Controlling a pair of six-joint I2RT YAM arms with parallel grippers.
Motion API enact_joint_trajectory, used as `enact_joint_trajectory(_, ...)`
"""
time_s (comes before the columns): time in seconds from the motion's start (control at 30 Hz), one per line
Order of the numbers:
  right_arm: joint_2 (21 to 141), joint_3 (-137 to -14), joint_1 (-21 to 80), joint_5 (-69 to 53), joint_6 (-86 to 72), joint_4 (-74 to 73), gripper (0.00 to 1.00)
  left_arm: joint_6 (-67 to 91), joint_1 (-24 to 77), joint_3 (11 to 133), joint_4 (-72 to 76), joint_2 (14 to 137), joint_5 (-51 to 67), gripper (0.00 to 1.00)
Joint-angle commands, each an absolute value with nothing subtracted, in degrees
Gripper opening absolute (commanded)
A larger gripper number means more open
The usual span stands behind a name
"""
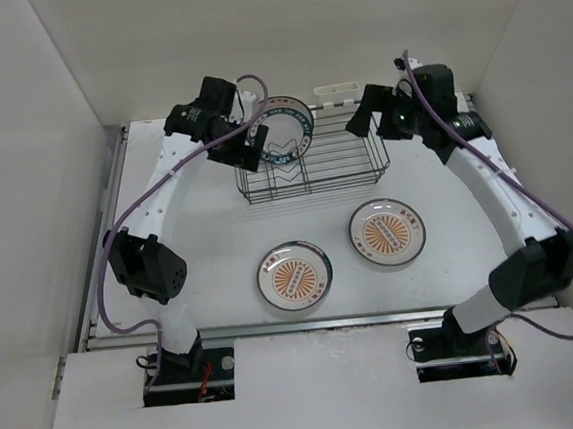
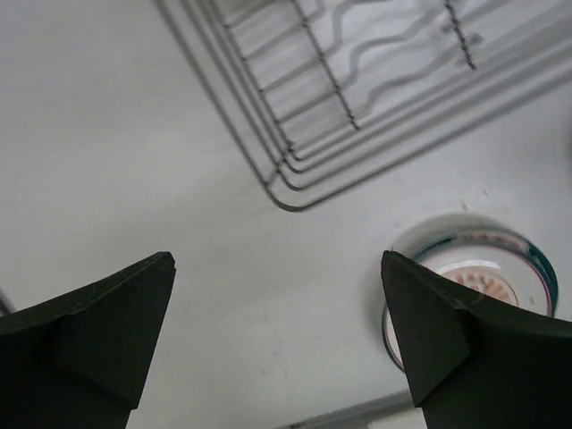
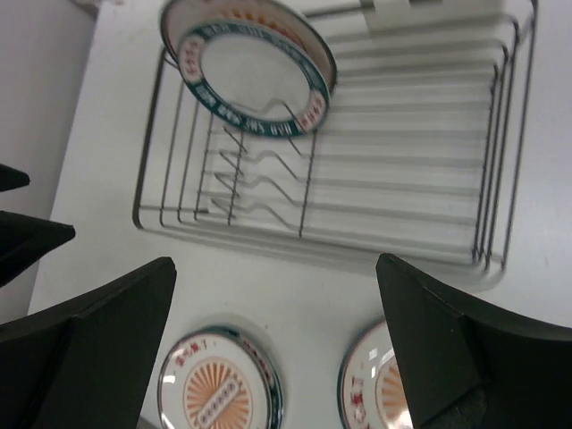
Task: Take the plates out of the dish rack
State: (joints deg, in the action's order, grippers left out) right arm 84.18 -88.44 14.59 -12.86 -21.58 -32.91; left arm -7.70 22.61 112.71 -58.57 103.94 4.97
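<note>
My right gripper should next come down and across the empty middle of the rack, onto the teal-ring plate's rim nearest the white holder.
The dark wire dish rack stands at the back middle of the table. A teal-ring plate stands on edge in its left end, with another plate close behind it. In the right wrist view the teal-ring plate hides most of that plate, which shows some orange. Two orange sunburst plates lie flat on the table in front of the rack. My left gripper is open and empty beside the rack's left end. My right gripper is open and empty over the rack's right end.
A small white open holder hangs on the rack's back edge. White walls close in the table on the left, back and right. The left wrist view shows a rack corner and one flat plate below it.
</note>
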Motion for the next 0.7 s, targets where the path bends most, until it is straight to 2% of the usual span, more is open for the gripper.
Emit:
enact_joint_trajectory(0.0,94.51,-100.40,15.56,-15.47,-17.15,-26.81,1.00,0.52,19.26,115.30,-55.99,105.63,-8.70,1.00)
enact_joint_trajectory(0.13,110.24,-118.88,17.40,-15.99,-11.79,-31.44,1.00,2.63,15.30,123.98,-60.64,114.06,-8.70,1.00)
enact_joint_trajectory(0.2,118.42,-128.78,19.59,-16.00,-6.44,-33.82,0.96,2.64,14.07,126.99,-61.87,118.71,-5.99,1.00)
enact_joint_trajectory(0.27,122.39,-133.48,20.82,-16.00,-3.89,-33.84,0.88,2.64,14.06,127.61,-61.87,121.10,-3.53,1.00)
enact_joint_trajectory(0.3,124.00,-135.16,21.35,-15.39,-2.91,-33.84,0.78,2.11,13.54,128.40,-61.87,123.03,-0.99,0.97)
enact_joint_trajectory(0.37,126.81,-136.76,22.67,-13.72,-1.59,-30.70,0.73,1.41,13.54,129.28,-61.35,124.97,1.66,0.91)
enact_joint_trajectory(0.43,127.96,-136.06,22.68,-13.71,-1.05,-27.70,0.73,1.41,13.54,131.30,-60.73,128.21,3.25,0.80)
enact_joint_trajectory(0.53,129.46,-134.66,23.20,-15.81,-1.05,-22.51,0.71,0.88,13.54,135.78,-61.44,132.61,3.96,0.70)
enact_joint_trajectory(0.57,129.46,-134.65,23.20,-15.82,-1.05,-21.54,0.71,0.88,13.54,136.49,-61.44,133.41,3.96,0.63)
enact_joint_trajectory(0.67,131.83,-134.12,23.20,-15.83,-1.05,-19.34,0.71,0.36,13.54,136.49,-61.44,135.34,4.66,0.53)
